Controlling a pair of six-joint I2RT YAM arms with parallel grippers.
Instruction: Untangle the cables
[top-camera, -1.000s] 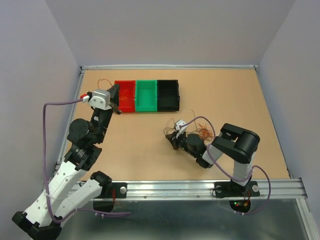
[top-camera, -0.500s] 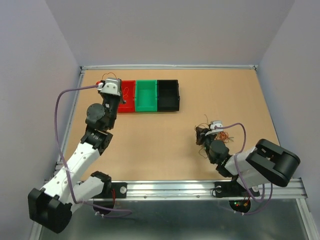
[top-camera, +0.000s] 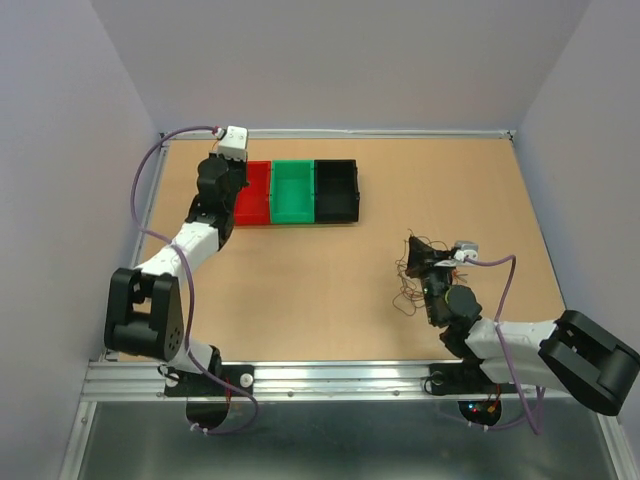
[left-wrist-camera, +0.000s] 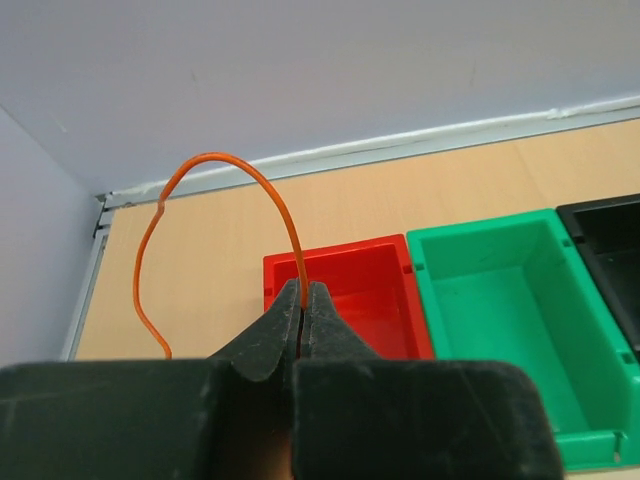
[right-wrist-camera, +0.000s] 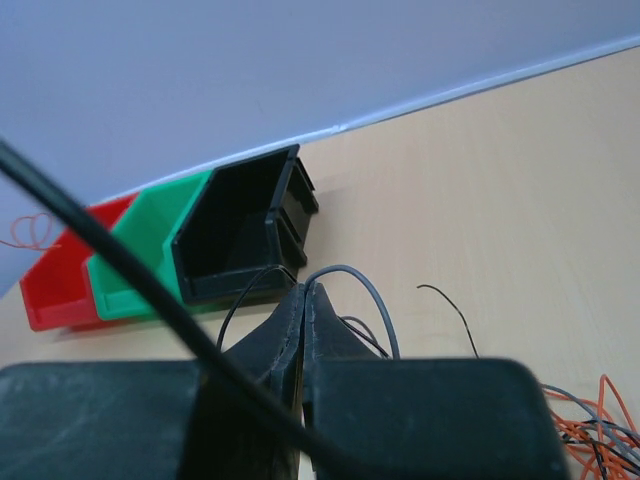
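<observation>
The red bin (left-wrist-camera: 362, 302) is below, to the right in the top view, so the left gripper will next move over it, tilt downward, lower and release the orange cable (left-wrist-camera: 215, 157).
In the left wrist view my left gripper (left-wrist-camera: 303, 290) is shut on a thin orange cable (left-wrist-camera: 215, 157), which loops up from the fingertips and falls away to the left. It hangs in front of the red bin (left-wrist-camera: 380, 290). My right gripper (right-wrist-camera: 304, 290) is shut on a dark grey cable (right-wrist-camera: 372, 290) that arcs out of its tips. A thin black cable (right-wrist-camera: 235, 305) curves beside it. The rest of the cables lie as a small tangle (top-camera: 408, 285) on the table at the right gripper, with orange strands (right-wrist-camera: 600, 430) at the lower right.
A red bin (top-camera: 252, 192), a green bin (top-camera: 293, 190) and a black bin (top-camera: 336, 188) stand in a row at the back left. A metal rail (top-camera: 340, 132) edges the table at the back wall. A thick dark cord (right-wrist-camera: 110, 255) crosses the right wrist view.
The left arm swung from the front left up to the red bin's left end with the orange cable. The right arm drew back to the right, and the tangle moved right with it.
</observation>
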